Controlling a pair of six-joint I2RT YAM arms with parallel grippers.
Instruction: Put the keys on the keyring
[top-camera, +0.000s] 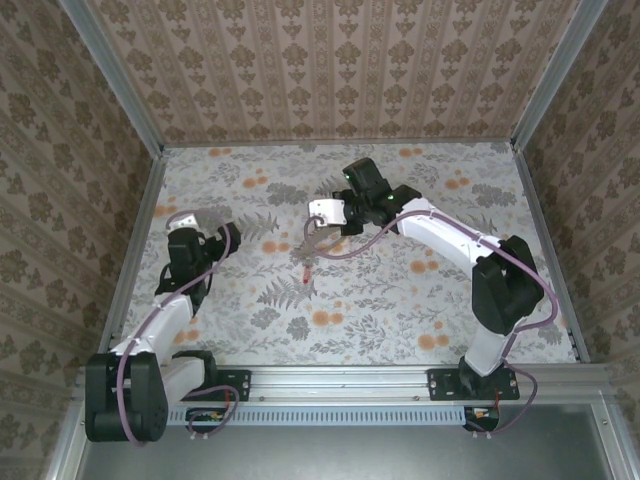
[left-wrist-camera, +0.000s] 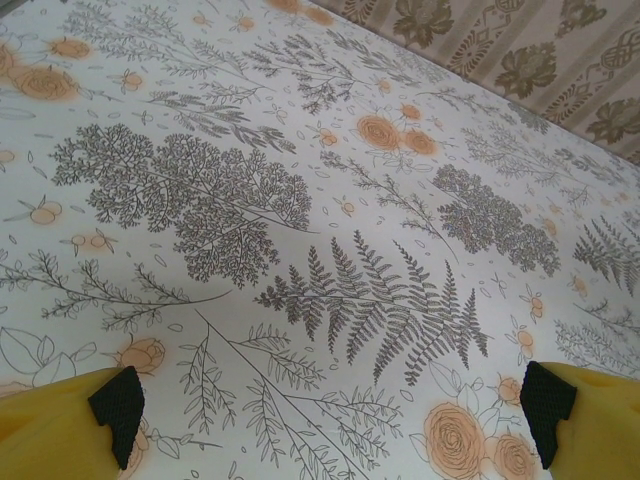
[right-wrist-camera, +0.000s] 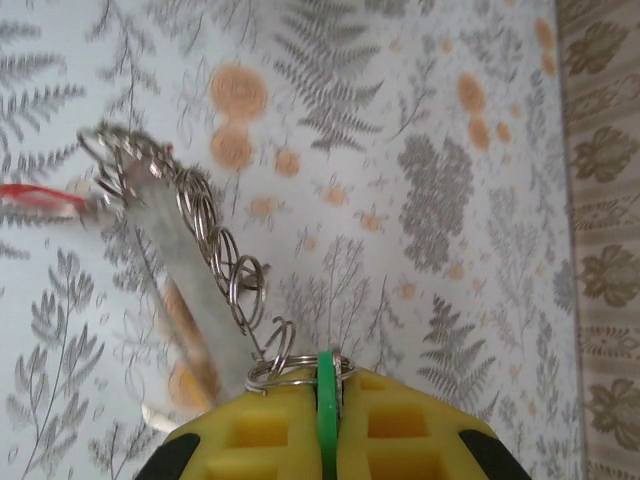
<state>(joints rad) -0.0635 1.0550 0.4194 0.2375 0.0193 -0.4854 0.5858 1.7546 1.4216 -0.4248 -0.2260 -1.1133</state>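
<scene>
The green key tag goes back toward the metal bar and down in my right gripper next for release, since open tablecloth lies below, nearer the bar.
My right gripper (right-wrist-camera: 328, 378) (top-camera: 322, 216) is shut on a green key (right-wrist-camera: 326, 395) tag, seen edge-on between the yellow fingers. A small split ring (right-wrist-camera: 290, 372) sits at that tag. From it a row of steel rings (right-wrist-camera: 205, 225) (top-camera: 309, 238), threaded through holes along a metal plate's edge, runs away from the fingers. A red key (right-wrist-camera: 30, 196) (top-camera: 305, 270) tag is at the row's far end. The blurred grey plate and a brass-coloured key (right-wrist-camera: 185, 335) lie along the row. I cannot make out a large oval keyring. My left gripper (left-wrist-camera: 335, 420) (top-camera: 220, 240) is open over bare tablecloth, well left of the keys.
The floral tablecloth (top-camera: 400, 300) covers the whole table. Patterned walls (top-camera: 330, 70) with metal posts close off the back and both sides. A metal rail (top-camera: 340, 380) holding the arm bases runs along the near edge.
</scene>
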